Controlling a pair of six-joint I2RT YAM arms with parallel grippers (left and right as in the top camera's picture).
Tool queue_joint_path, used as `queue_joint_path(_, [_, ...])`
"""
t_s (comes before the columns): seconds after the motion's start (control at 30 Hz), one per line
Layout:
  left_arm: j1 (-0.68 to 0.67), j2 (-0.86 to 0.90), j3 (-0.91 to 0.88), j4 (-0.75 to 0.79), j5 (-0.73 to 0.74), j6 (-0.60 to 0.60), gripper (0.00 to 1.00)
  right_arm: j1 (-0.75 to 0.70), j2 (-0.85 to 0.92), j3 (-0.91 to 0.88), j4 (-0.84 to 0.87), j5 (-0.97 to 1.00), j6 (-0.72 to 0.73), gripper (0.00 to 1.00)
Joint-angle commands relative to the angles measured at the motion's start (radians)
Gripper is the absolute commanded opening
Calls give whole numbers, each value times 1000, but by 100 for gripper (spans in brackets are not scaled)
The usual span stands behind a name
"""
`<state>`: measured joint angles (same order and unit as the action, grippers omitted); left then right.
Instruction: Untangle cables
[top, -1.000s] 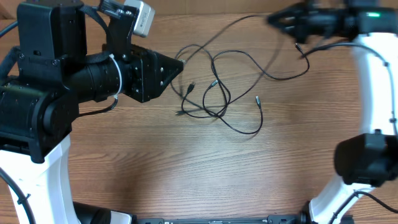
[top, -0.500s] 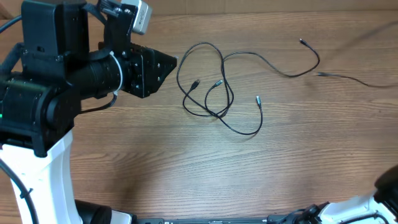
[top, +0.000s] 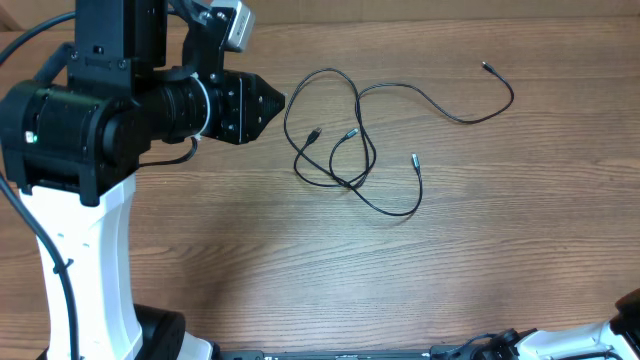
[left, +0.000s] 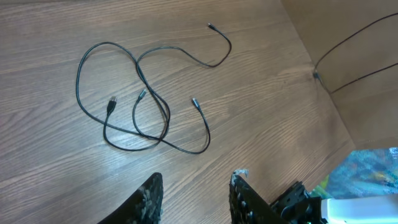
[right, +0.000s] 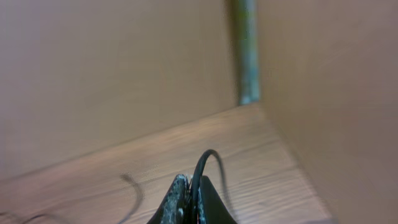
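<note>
Next, my right gripper lowers the thin black cable with a slight turn down onto the bare tabletop, clear of the tangle, and releases it there.
The cables (top: 347, 181) lie as a loose tangle of thin black loops on the wooden table (top: 300, 260), with one strand running to the upper right, its plug end (top: 485, 66) free. The tangle also shows in the left wrist view (left: 165, 119). My left gripper (top: 280, 100) is open and empty, just left of the tangle and above the table; its fingers (left: 196, 186) show at the bottom of the left wrist view. My right gripper (right: 189, 186) is shut on a thin black cable (right: 202, 163) that arcs up from its jaws. It is outside the overhead view.
The left arm's bulky body (top: 90, 130) fills the table's left side. The right arm's base (top: 600, 335) sits at the bottom right corner. In the left wrist view a separate black cable (left: 348, 62) hangs beyond the table's right edge, against a brown wall.
The right arm has swung out of the overhead view, and the cable that lay at the far right has gone with it. The left arm shifted slightly; the tangle stays put.
</note>
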<state>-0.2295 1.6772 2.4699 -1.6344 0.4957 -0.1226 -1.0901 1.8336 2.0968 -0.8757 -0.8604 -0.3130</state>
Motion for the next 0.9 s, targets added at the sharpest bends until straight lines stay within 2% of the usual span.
queue_joint_path(0.0, [-6,3,20,11,-8,16,34,4,-23,32,39,216,7,4])
queue_joint_path(0.2, [-6,3,20,20,-5,-30,32,-5,73,32,58,406,30,4])
queue_joint_path(0.4, [-7,3,20,20,-4,-89,29,-25,161,32,84,415,60,4])
queue_joint_path(0.5, [-7,3,20,19,2,-96,27,-32,178,32,107,415,82,8])
queue_joint_path(0.53, [-7,3,20,19,9,-95,27,-33,182,32,113,415,90,73])
queue_joint_path(0.57, [-7,3,20,19,13,-95,27,-33,183,32,120,414,123,100])
queue_joint_path(0.67, [-7,3,20,19,21,-94,27,-33,182,32,142,336,207,100])
queue_joint_path(0.77, [-7,3,20,19,18,-69,29,-26,169,32,149,142,209,100])
queue_joint_path(0.87, [-6,3,20,19,16,-10,34,0,142,32,146,40,218,100])
